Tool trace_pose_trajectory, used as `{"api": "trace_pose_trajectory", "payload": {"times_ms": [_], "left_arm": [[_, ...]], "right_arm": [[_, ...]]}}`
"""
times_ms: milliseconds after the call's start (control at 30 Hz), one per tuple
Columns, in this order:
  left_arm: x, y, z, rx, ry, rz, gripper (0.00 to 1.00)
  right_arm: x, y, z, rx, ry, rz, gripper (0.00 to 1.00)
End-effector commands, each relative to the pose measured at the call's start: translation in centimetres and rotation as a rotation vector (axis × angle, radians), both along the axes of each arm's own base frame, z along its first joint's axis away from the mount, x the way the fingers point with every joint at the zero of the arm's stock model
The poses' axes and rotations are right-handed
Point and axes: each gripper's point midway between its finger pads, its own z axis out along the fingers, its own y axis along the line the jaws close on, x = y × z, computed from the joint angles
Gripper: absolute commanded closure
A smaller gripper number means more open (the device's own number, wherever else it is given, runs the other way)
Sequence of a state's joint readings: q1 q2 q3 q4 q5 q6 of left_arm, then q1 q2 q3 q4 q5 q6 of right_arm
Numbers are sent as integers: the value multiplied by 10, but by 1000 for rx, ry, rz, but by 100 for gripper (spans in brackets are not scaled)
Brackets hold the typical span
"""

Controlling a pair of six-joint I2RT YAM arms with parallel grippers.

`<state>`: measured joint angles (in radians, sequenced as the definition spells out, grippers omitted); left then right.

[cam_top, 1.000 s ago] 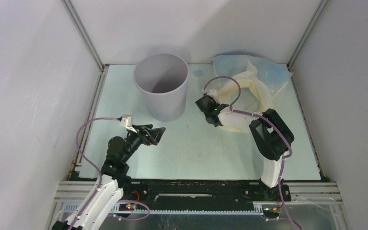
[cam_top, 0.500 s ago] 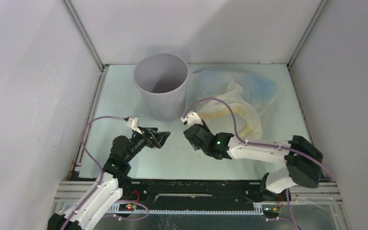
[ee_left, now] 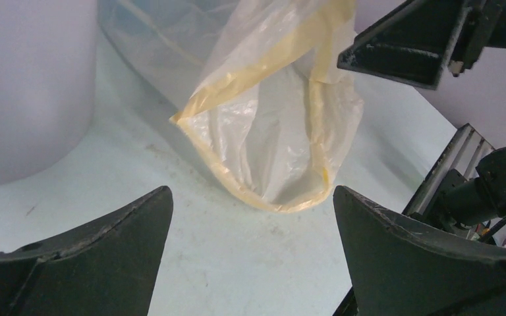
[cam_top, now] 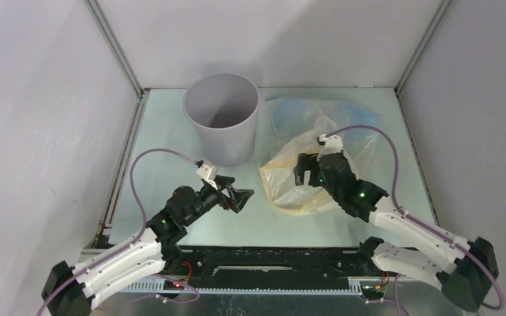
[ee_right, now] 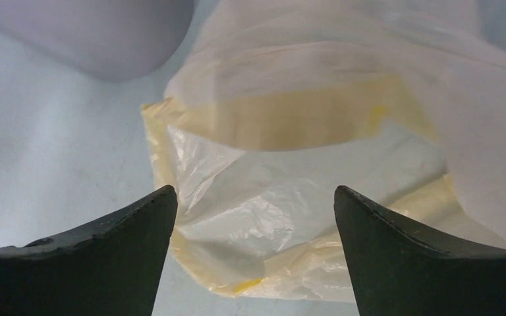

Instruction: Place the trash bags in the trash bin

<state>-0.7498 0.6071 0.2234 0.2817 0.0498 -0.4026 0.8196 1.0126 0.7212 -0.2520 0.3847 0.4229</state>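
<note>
The left gripper moves outward and across to the yellow-hemmed translucent bag next, onto the upper film of the bag's opening by the bin, because that edge stands raised.
The light grey trash bin (cam_top: pixel 223 125) stands upright at the back centre of the table. To its right lies a translucent trash bag (cam_top: pixel 290 187), with its yellow-hemmed mouth gaping toward the front and its bluish body (cam_top: pixel 346 115) behind. My right gripper (cam_top: pixel 308 176) hovers open just above the translucent bag (ee_right: pixel 283 197), holding nothing. My left gripper (cam_top: pixel 242 197) is open and low over the table, left of the bag's mouth (ee_left: pixel 283 138) and pointing at it. In the left wrist view the bin (ee_left: pixel 26 85) stands at the left.
Grey enclosure walls close in the table on the left, back and right. A metal rail (cam_top: pixel 270 270) runs along the near edge between the arm bases. The right arm's fingers (ee_left: pixel 408 46) show at the top right of the left wrist view.
My right gripper has opened and let go of the translucent bag, which now lies slumped nearer the front. The right arm rose over it. My left arm reached right toward the bag.
</note>
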Motion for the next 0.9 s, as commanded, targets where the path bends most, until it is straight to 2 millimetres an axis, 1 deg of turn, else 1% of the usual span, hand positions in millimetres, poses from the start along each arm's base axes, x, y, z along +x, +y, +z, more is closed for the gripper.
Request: {"api": "trace_pose_trajectory", "payload": {"times_ms": [0,33,167,267,333,400,433,567,633,700,733,767,800,867], "left_arm": [[19,-14,30,101,-93,67,0],[21,-21,30,131,-91,62,0],[36,-53,27,248,-65,29,0],[50,-80,21,350,-27,-25,0],[60,-94,16,409,-9,-48,0],[70,-106,18,434,-10,-52,0],[76,-112,14,451,-5,-51,0],[98,-136,15,482,-5,-46,0],[106,-146,9,517,9,-56,0],[115,-156,10,533,8,-58,2],[119,-160,11,543,1,-58,13],[125,-162,10,563,-1,-40,27],[134,-162,16,571,-5,-1,41],[144,-162,18,596,-5,40,72]], "right_arm": [[3,-19,20,217,17,-95,7],[4,-27,27,246,6,-124,7],[2,-49,39,308,-25,-198,6],[-1,-61,47,323,-49,-222,7],[-4,-69,48,324,-54,-243,7],[-8,-75,47,323,-57,-257,7],[-10,-78,45,323,-58,-263,7],[-17,-83,35,327,-57,-263,8],[-20,-79,33,329,-59,-225,9],[-23,-70,31,330,-70,-156,13],[-25,-66,31,331,-78,-120,15],[-26,-61,30,331,-90,-80,17],[-27,-57,30,331,-107,-49,19],[-27,-54,17,321,-131,-16,25]]}}
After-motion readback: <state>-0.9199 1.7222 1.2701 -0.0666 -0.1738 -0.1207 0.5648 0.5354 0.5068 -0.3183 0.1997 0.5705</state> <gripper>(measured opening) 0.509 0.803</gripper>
